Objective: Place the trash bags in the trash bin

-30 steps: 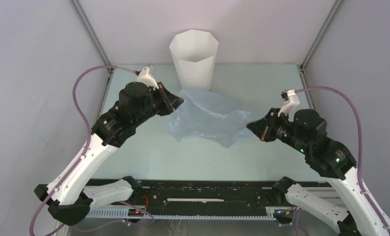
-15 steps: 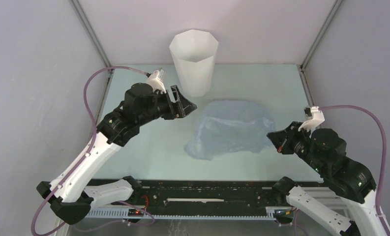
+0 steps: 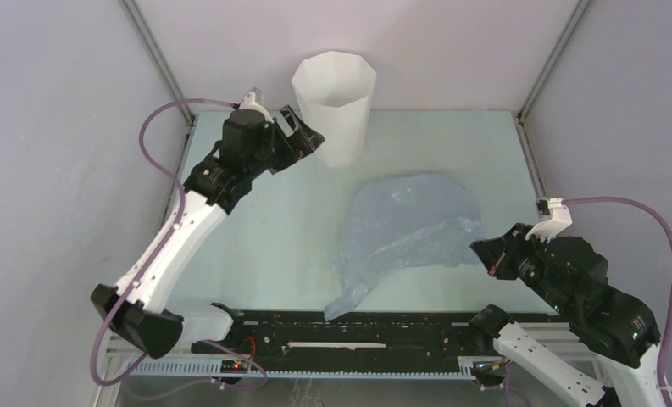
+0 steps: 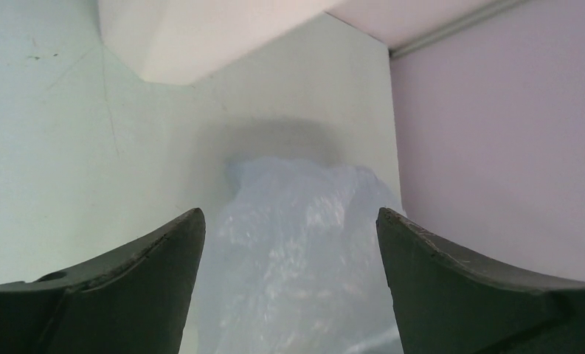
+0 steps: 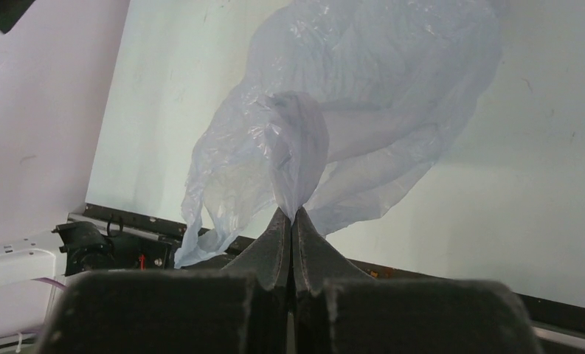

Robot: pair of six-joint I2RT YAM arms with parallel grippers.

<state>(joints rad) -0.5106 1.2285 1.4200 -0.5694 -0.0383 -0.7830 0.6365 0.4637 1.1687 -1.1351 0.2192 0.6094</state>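
Observation:
The bin stands apart from the bag [image 3: 408, 233]. My left gripper should move outward and turn its fingers onto the bin's nearest rim edge [image 3: 297, 91] to close.
The pale-blue translucent trash bag [image 3: 408, 233] hangs spread over the right half of the table, its lower tail reaching the front rail. My right gripper [image 3: 482, 253] is shut on the bag's right edge; in the right wrist view the film [image 5: 333, 125] bunches into the pinched fingertips [image 5: 293, 215]. The white faceted trash bin [image 3: 334, 106] stands upright at the back centre. My left gripper [image 3: 308, 136] is open and holds nothing, just left of the bin; between its fingers the left wrist view shows the bag [image 4: 296, 251] farther off and the bin's base [image 4: 193, 37].
A black rail [image 3: 358, 326] runs along the near edge under the bag's tail. Grey walls close in both sides, with a metal frame post [image 3: 548, 64] at the back right. Purple cables loop from each wrist.
My left gripper let go of the bag, opened and moved back toward the bin. My right gripper pulled the bag right and toward the near edge, where it now hangs stretched.

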